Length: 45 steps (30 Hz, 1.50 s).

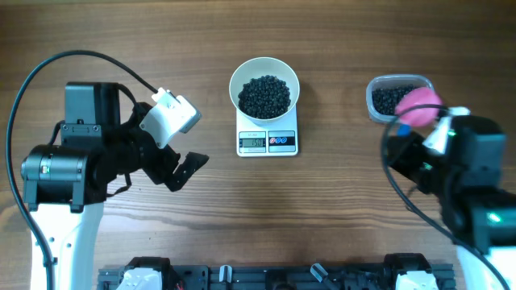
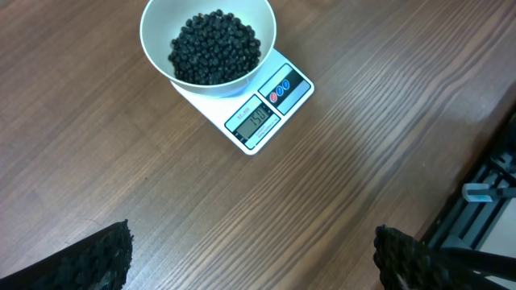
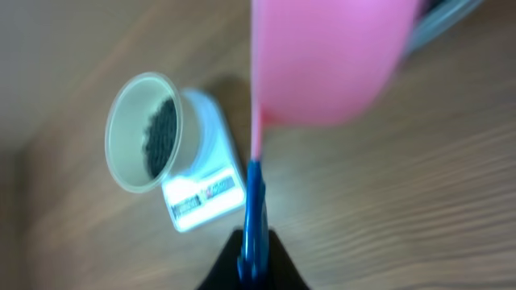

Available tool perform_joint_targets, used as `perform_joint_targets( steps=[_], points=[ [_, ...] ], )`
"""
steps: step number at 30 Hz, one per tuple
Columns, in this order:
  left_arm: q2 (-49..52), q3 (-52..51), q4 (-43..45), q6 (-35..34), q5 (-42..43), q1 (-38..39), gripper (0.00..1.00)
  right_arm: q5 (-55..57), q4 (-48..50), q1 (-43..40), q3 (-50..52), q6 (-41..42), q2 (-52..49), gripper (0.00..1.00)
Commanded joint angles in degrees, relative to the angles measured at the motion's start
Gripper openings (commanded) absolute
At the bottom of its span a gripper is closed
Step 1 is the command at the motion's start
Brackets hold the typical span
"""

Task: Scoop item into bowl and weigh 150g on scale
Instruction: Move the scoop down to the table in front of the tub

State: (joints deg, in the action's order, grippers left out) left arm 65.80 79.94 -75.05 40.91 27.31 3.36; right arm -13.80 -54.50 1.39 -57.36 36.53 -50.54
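Observation:
The display shows the asked weight, so the robot will next move its right gripper down and back from the tub and let go of the handle on the bare tabletop beside the scale.
The white bowl (image 1: 234,87) stands on the white scale (image 1: 268,142) at the middle back, with a heap of black beans (image 1: 264,95) in it. The left wrist view shows the same bowl (image 2: 150,32), beans (image 2: 214,47) and scale (image 2: 266,105) ahead, with its display lit. My left gripper (image 1: 184,165) hovers left of the scale, open and empty, its fingers (image 2: 105,258) wide apart. My right gripper (image 1: 435,133) is shut on the blue handle (image 3: 254,217) of a pink scoop (image 3: 322,56), whose head (image 1: 419,105) hangs over the tub's near edge.
A clear plastic tub (image 1: 391,98) with more black beans sits at the back right, partly under the scoop. Both arm bases stand at the front corners, and a dark rail (image 1: 274,278) runs along the front edge.

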Motion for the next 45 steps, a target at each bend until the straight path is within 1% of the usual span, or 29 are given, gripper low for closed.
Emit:
perform_joint_targets(
  steps=[1, 3, 8, 20, 25, 33, 34, 36, 41, 42, 43, 45],
  points=[
    [0.22, 1.07, -0.02, 0.68, 0.5, -0.37, 1.0, -14.05, 8.35, 0.04, 10.67, 1.2, -0.68, 0.04],
    [0.22, 1.07, -0.02, 0.68, 0.5, -0.37, 1.0, -16.24, 11.37, 0.04, 14.69, 1.22, -1.16, 0.04],
    [0.22, 1.07, -0.02, 0.68, 0.5, -0.37, 1.0, -16.55, 13.79, 0.02, 21.81, 3.17, -1.55, 0.04],
    [0.22, 1.07, -0.02, 0.68, 0.5, -0.37, 1.0, -16.57, 32.59, 0.02, 36.85, 16.74, -1.64, 0.04],
    [0.22, 1.07, -0.02, 0.68, 0.5, -0.37, 1.0, -15.56, 33.48, 0.02, 40.02, 19.21, -1.64, 0.04],
    [0.22, 1.07, -0.02, 0.68, 0.5, -0.37, 1.0, -14.12, 33.51, 0.02, 41.86, 18.99, -1.64, 0.04],
    [0.22, 1.07, -0.02, 0.68, 0.5, -0.37, 1.0, -13.62, 33.53, 0.02, 41.86, 19.02, -1.64, 0.06],
    [0.22, 1.07, -0.02, 0.68, 0.5, -0.37, 1.0, -13.03, 33.51, 0.02, 41.86, 19.04, -1.64, 0.14],
    [0.22, 1.07, -0.02, 0.68, 0.5, -0.37, 1.0, -12.66, 33.46, 0.02, 41.86, 19.06, -1.64, 0.27],
    [0.22, 1.07, -0.02, 0.68, 0.5, -0.37, 1.0, -12.5, 33.44, 0.02, 41.86, 19.08, -1.64, 0.31],
    [0.22, 1.07, -0.02, 0.68, 0.5, -0.37, 1.0, -12.31, 33.4, 0.02, 41.86, 19.1, -1.64, 0.4],
    [0.22, 1.07, -0.02, 0.68, 0.5, -0.37, 1.0, -12.15, 33.2, 0.02, 41.86, 19.17, -1.64, 0.48]
  ],
)
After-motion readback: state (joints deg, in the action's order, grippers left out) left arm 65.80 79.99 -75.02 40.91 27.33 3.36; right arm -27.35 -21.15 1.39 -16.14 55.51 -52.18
